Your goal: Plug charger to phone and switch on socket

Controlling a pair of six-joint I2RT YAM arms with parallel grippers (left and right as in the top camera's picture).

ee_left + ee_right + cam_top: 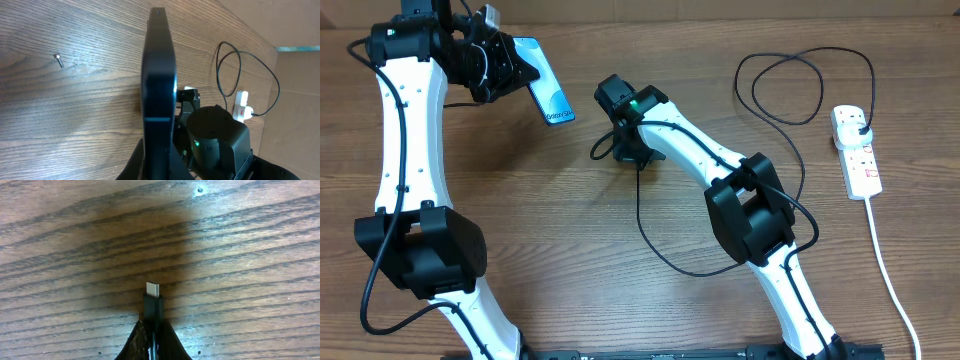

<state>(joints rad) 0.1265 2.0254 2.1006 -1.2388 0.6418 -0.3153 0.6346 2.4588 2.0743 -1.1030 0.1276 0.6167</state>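
I need to lift and tilt my right gripper, then move it back and down to the table, where bare wood leaves space to put down the charger.
My left gripper (520, 72) is shut on the phone (548, 97) and holds it tilted above the table at the far left. In the left wrist view the phone (159, 75) shows edge-on and dark, between the fingers (159, 162). My right gripper (622, 150) is shut on the charger (655, 245) near its connector end. In the right wrist view the silver connector tip (152, 289) sticks out past the fingers (152, 332), just above the wood. The charger's white plug (861, 126) sits in the white socket (863, 165) at the right. The socket also shows in the left wrist view (241, 106).
The black cable loops over the table at the far right (790, 85) and curves in front of the right arm. The socket's thick white cord (890, 280) runs toward the front right edge. A small screw (59, 60) lies on the wood.
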